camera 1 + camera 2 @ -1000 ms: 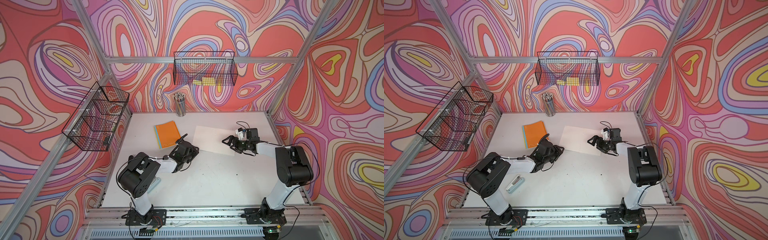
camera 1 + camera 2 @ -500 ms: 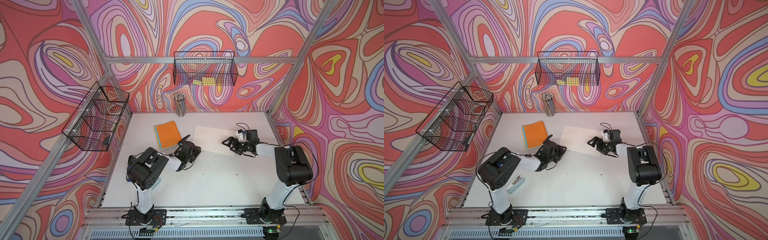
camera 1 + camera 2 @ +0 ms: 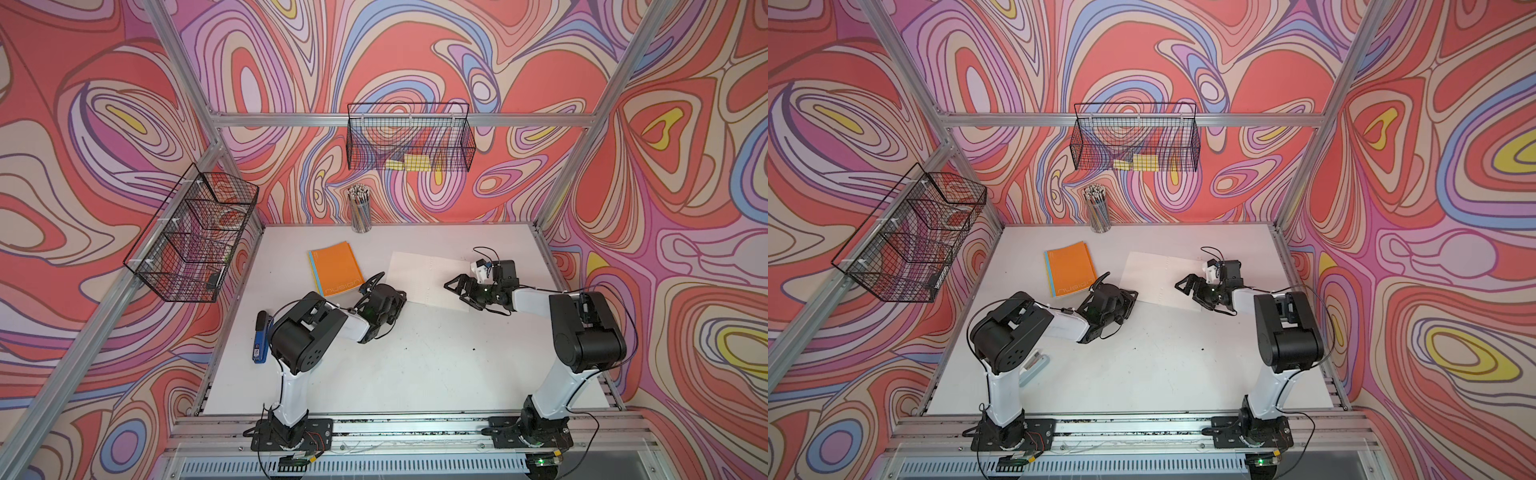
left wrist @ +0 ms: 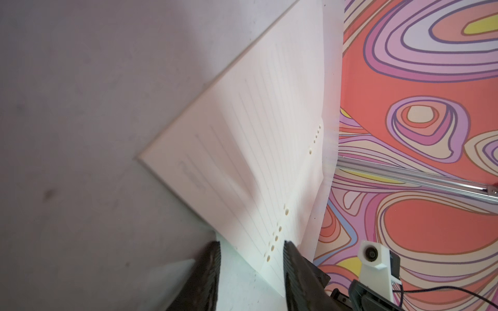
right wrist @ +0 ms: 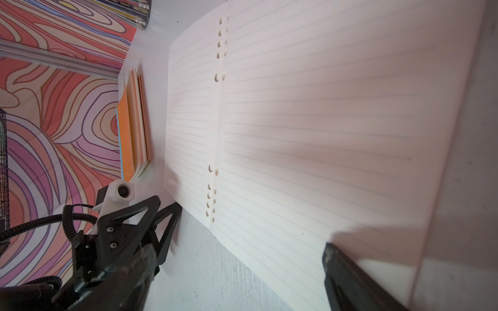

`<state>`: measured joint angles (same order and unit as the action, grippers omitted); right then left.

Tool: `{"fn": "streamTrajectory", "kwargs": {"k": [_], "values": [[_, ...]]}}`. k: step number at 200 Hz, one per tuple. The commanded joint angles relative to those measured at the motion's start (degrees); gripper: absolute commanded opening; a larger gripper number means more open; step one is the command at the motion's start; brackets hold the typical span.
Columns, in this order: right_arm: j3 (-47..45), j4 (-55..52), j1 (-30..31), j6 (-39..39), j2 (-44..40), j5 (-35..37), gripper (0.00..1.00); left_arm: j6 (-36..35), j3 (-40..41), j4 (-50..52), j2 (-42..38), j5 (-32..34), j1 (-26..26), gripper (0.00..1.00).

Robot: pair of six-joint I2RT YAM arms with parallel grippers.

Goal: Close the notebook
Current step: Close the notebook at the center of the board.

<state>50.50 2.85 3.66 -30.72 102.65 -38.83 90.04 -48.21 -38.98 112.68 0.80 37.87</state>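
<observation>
My left gripper brings its spread fingers together at the notebook's near edge [image 3: 409, 301] [image 4: 245, 257] next, low and almost in place, as the edge already lies between them.
The notebook [image 3: 428, 277] lies open and flat on the white table, its lined pages up, seen in both top views [image 3: 1163, 279]. My left gripper [image 3: 400, 297] sits low at the notebook's front left corner. In the left wrist view its jaws [image 4: 252, 258] stand apart with the punched page edge [image 4: 272, 242] just ahead of them; nothing is gripped. My right gripper [image 3: 459, 293] hovers wide open over the right-hand page. One of its fingers [image 5: 350, 277] shows above the lined page [image 5: 310, 129] in the right wrist view.
A stack of closed orange notebooks [image 3: 336, 274] lies just left of the open one. A cup of pencils [image 3: 360, 210] stands at the back wall. A blue stapler [image 3: 261, 340] lies at the table's left edge. Wire baskets [image 3: 195, 245] [image 3: 409, 141] hang on the walls.
My left arm has swung its elbow rightward, and its gripper has crept slightly right to the notebook's corner. The right gripper has hardly moved.
</observation>
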Motion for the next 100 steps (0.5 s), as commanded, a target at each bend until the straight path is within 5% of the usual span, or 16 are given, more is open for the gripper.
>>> {"fn": "streamTrajectory", "kwargs": {"k": [1,53,100], "values": [[-1.46,-0.85,-0.18,-0.03,-0.79,0.16,0.98,2.73,-1.34,1.85,2.01,2.60,0.61,0.41],[-1.81,-0.68,-0.24,-0.08,-0.79,-0.10,0.98,3.48,-1.05,0.81,4.12,5.49,1.15,0.30],[-2.07,-0.75,-0.23,0.20,-0.79,-0.11,0.98,2.51,-0.27,-2.07,5.89,6.75,1.76,0.00]]}}
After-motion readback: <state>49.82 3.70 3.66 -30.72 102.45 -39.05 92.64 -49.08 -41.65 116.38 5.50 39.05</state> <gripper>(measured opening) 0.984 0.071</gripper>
